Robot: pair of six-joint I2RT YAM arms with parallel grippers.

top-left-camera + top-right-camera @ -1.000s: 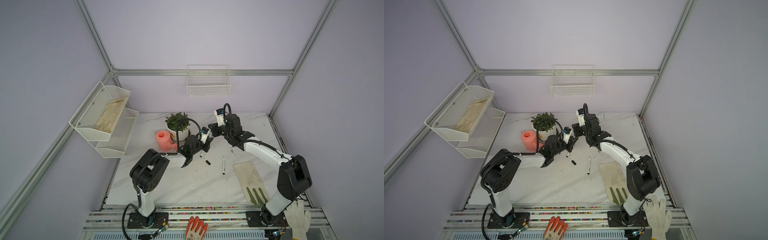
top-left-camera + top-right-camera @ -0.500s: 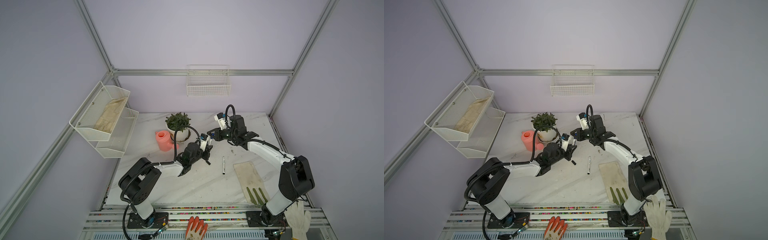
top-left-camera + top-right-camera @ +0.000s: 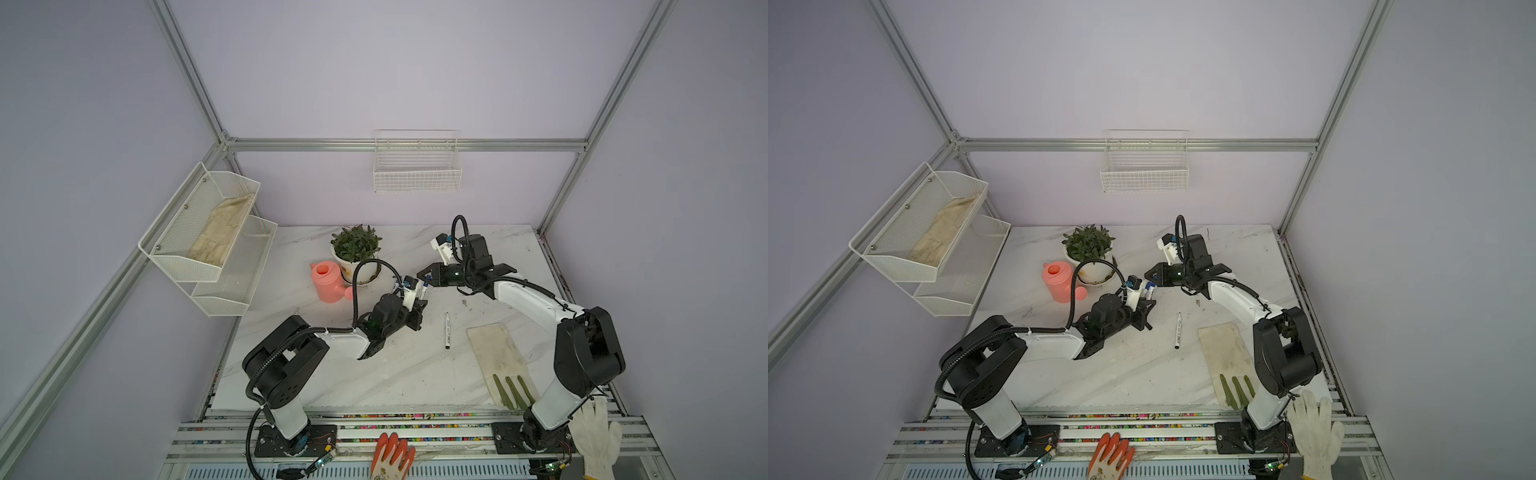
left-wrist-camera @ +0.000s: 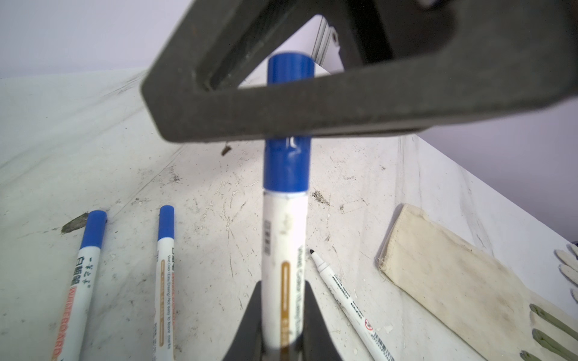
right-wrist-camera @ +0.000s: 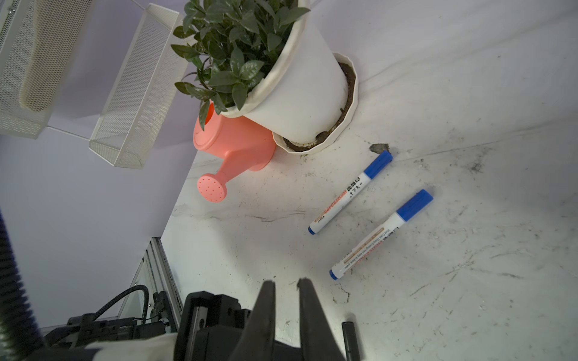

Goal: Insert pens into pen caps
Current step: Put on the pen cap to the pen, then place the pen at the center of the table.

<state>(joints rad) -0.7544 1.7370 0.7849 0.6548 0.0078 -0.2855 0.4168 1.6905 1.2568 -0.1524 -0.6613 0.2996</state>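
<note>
My left gripper moves toward the plant pot and down next to release the pen, since bare tabletop by the capped pens lies below it that way.
My left gripper (image 4: 283, 284) (image 3: 417, 309) is shut on a white pen (image 4: 284, 250) whose blue pen cap (image 4: 287, 168) is on its far end. A finger of my right gripper (image 5: 286, 281) (image 3: 420, 276) lies across that cap in the left wrist view. Its jaws stand a narrow gap apart with the pen's blue cap between them. Two capped blue pens (image 5: 350, 192) (image 5: 381, 234) lie near the plant pot. An uncapped black-tipped pen (image 3: 447, 330) (image 4: 344, 300) lies mid-table. A black cap (image 5: 350, 340) lies on the table beside the right fingers.
A potted plant (image 3: 356, 253) and a pink watering can (image 3: 328, 282) stand at the back left. A cream work glove (image 3: 498, 357) lies to the right of the black pen. Mesh shelves (image 3: 216, 232) hang on the left wall, a wire basket (image 3: 417, 166) on the back wall.
Both grippers have drawn back from the plant toward the table's middle, the left one still carrying its pen. The right gripper has swung to point at the pen's capped end.
</note>
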